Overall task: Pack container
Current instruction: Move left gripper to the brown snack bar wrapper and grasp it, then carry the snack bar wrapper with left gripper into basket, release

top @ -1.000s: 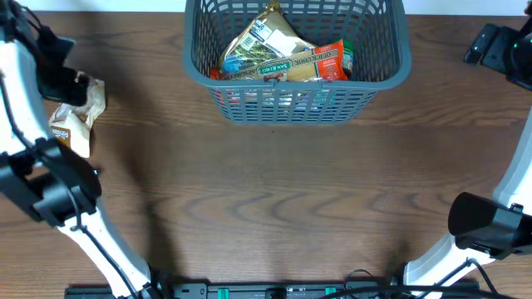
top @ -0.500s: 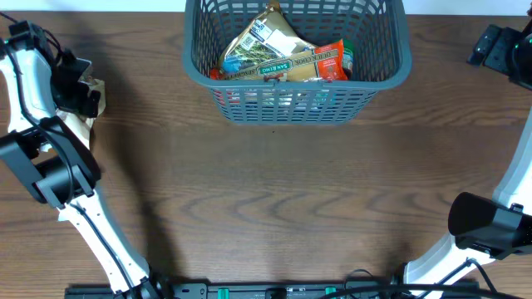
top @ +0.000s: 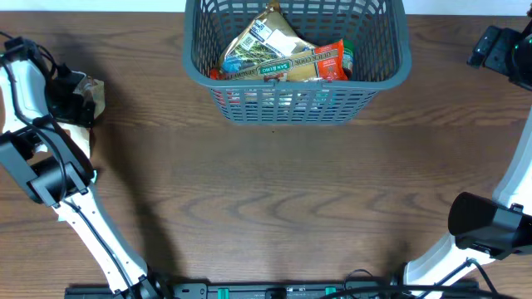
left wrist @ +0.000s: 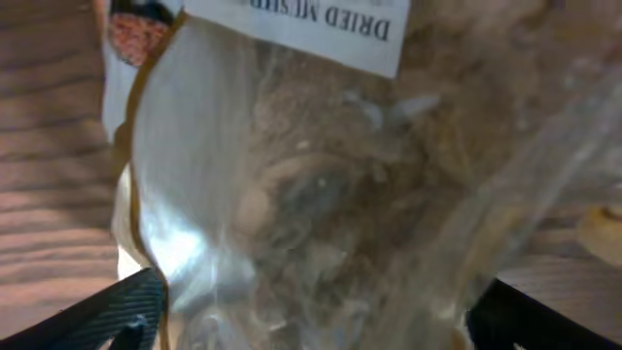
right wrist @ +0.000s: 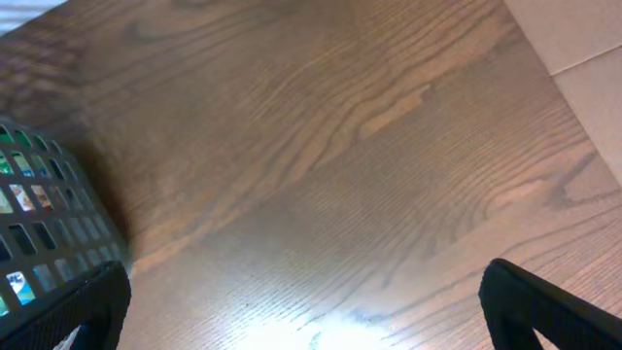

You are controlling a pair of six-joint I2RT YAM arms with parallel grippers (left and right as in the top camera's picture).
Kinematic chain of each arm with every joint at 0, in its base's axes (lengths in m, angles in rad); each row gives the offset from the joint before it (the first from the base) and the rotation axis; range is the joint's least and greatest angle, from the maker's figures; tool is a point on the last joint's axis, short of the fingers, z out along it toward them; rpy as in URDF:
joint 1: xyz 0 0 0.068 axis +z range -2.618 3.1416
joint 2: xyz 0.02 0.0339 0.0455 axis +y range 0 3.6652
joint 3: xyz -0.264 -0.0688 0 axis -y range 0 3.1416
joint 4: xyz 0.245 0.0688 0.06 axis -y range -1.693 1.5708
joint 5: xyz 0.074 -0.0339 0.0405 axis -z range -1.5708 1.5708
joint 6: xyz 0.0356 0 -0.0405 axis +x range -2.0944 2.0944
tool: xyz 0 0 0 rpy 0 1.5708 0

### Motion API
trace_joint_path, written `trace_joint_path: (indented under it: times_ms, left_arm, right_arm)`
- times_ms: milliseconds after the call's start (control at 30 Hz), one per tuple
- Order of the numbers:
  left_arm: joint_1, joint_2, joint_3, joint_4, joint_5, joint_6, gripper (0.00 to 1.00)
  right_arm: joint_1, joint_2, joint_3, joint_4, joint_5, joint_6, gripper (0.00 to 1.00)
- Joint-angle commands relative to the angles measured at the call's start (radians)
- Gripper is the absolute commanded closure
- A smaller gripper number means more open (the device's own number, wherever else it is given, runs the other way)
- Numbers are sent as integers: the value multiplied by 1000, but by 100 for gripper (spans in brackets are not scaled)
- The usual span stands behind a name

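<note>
The clear packet of dried mushrooms is already between my spread fingers, so I should keep my left gripper in place over it and close on its sides next.
The container (top: 293, 101), a grey-blue mesh basket, stands at the back middle of the table. It holds a green-and-white packet (top: 262, 43) and a red packet (top: 329, 60). Its corner shows in the right wrist view (right wrist: 39, 228). A clear packet of dried mushrooms (top: 80, 131) lies at the far left. My left gripper (top: 71, 96) is right over it. In the left wrist view its fingers (left wrist: 316, 311) are spread wide on either side of the packet (left wrist: 321, 185). My right gripper (top: 499, 48) is open and empty at the back right, over bare wood (right wrist: 306, 301).
The dark wooden table (top: 283, 191) stretches between the arms. A pale floor beyond the table's edge (right wrist: 583, 49) shows in the right wrist view. The arms' bases stand at the front left and front right.
My left gripper has shifted and come down closer over the mushroom packet, covering more of it. The right arm and the basket have not moved.
</note>
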Motion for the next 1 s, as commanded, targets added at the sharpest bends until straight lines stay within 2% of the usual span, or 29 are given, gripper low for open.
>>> trace_joint_path:
  times_ms: [0, 33, 200, 300, 367, 567, 967]
  left_arm:
    - [5, 21, -6, -13, 63, 7, 14]
    - [5, 21, -6, -21, 72, 7, 21]
    - [2, 21, -6, -70, 77, -18, 71]
    - [-10, 14, -5, -126, 93, -56, 81]
    - [-21, 4, -5, -146, 110, -83, 94]
    - [-72, -93, 7, -156, 133, -221, 94]
    - [-253, -560, 16, -121, 201, -271, 94]
  right_arm:
    - [6, -12, -5, -4, 13, -13, 1]
    - [5, -12, -5, -6, 13, -14, 1]
    - [5, -12, -5, -6, 14, -14, 1]
    - [6, -12, -5, -6, 13, -14, 1]
    - [6, -12, -5, -6, 13, -14, 1]
    - [6, -12, -5, -11, 13, -29, 1]
    - [6, -12, -5, -50, 2, -29, 1]
